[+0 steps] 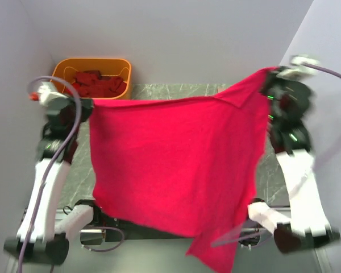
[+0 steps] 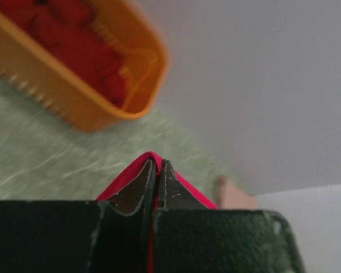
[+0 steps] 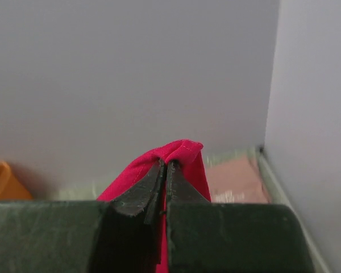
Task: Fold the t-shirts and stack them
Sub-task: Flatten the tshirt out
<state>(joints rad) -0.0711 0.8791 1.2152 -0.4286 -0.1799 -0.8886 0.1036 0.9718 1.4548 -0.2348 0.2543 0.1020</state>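
The t-shirt hangs spread between both arms, so next I should lower my left gripper to the tabletop by the near side of the orange tub and let go of the t-shirt's corner.
A bright crimson-pink cloth [image 1: 176, 165] hangs spread in the air between both arms, its lower edge drooping past the near table edge. My left gripper [image 1: 90, 104] is shut on its upper left corner [image 2: 153, 156]. My right gripper [image 1: 268, 74] is shut on its upper right corner [image 3: 182, 151], held higher than the left. Dark red t-shirts [image 1: 96, 84] lie bunched in the orange tub [image 1: 62, 69]; they also show in the left wrist view [image 2: 74, 45]. A dusty salmon-pink cloth [image 3: 233, 179] lies flat on the table at the far right corner.
The green marbled table [image 1: 176, 90] is walled by grey panels at the back and both sides. The orange tub [image 2: 96, 116] stands at the back left corner. The hanging cloth hides most of the tabletop in the top view.
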